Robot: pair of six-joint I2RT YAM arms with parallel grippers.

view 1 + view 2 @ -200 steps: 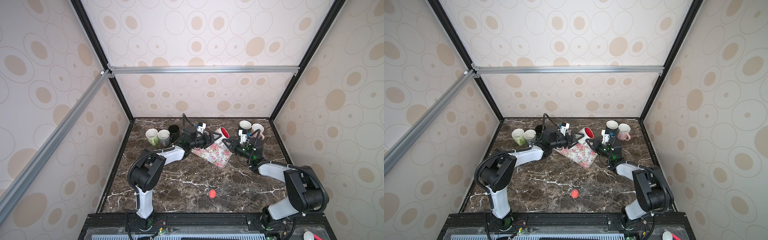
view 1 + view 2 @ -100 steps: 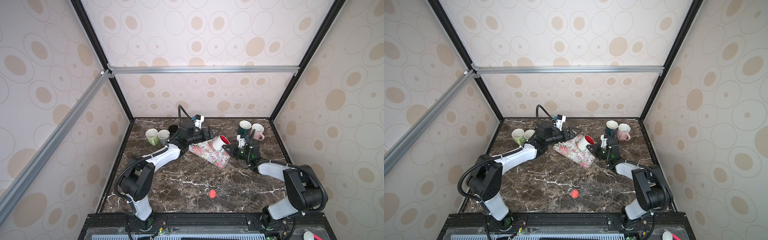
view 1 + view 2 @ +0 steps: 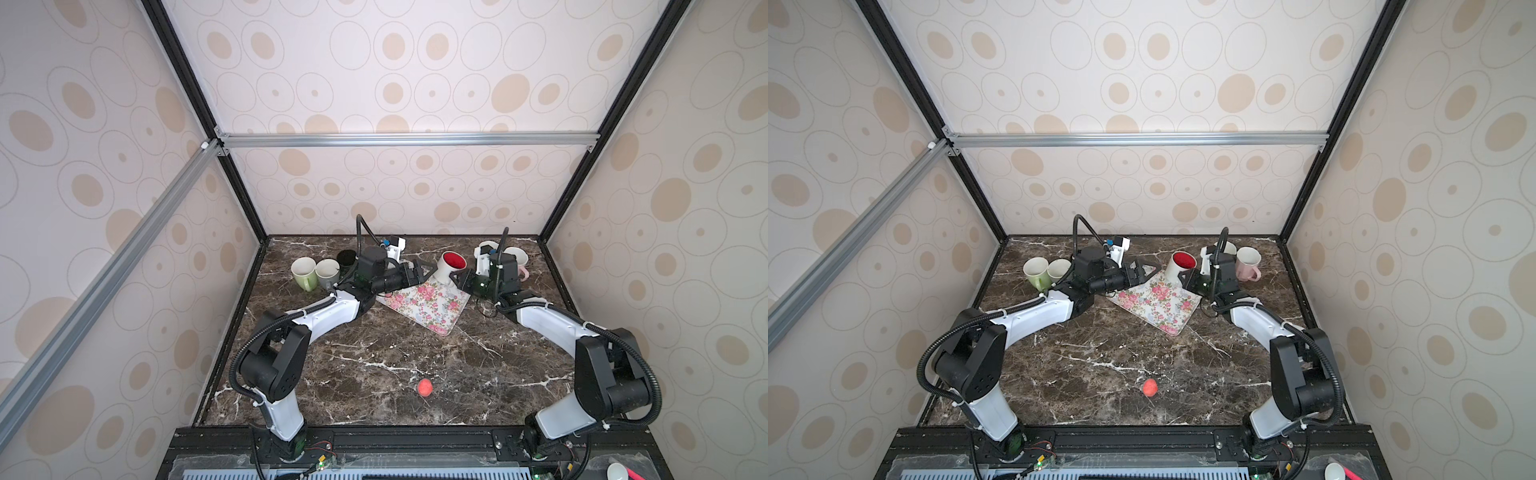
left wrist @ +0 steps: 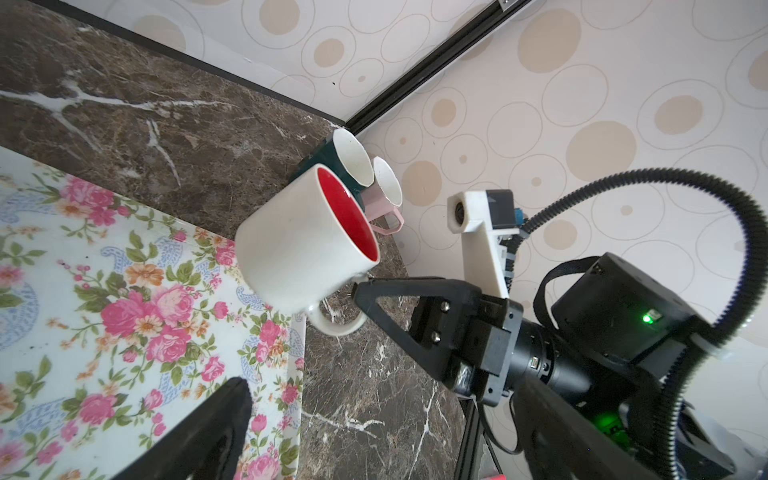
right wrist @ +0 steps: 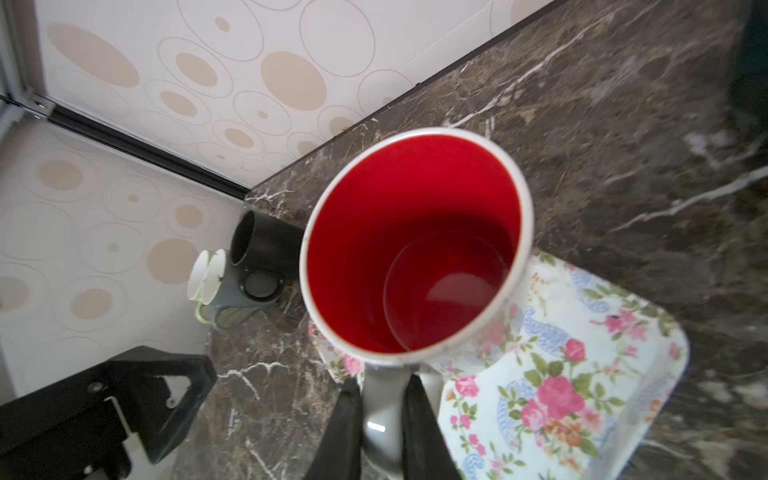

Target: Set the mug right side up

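Observation:
The bare marble point(image 5: 648, 100) beside the dark green mug is below my right gripper and outward of it. My right gripper will move outward and down next to let go of the mug's handle point(image 5: 382, 399).
The mug point(image 3: 451, 268) is white outside and red inside. It is held in the air, mouth up, slightly tilted, above the far corner of the floral tray point(image 3: 430, 307); it also shows in the other top view as the mug point(image 3: 1183, 266). My right gripper point(image 5: 383, 419) is shut on the mug's handle point(image 5: 382, 399), with the red-lined mug point(image 5: 415, 249) just beyond its fingers. In a top view the right gripper point(image 3: 459, 279) reaches in from the right. My left gripper point(image 3: 424, 270) stands open and empty just left of the mug. From the left wrist, the mug point(image 4: 307, 245) lies ahead of the left gripper point(image 4: 386, 432).
A green mug point(image 3: 303, 272), a grey mug point(image 3: 327, 272) and a black mug point(image 3: 345, 257) stand at the back left. A pink mug point(image 3: 1248, 262) and a dark green mug point(image 4: 332, 162) stand at the back right. A small red ball point(image 3: 425, 387) lies on the marble near the front.
The right gripper dipped the mug towards the tray, then brought it back up with its mouth turned upward. The left gripper stayed open and drew slightly away to the left.

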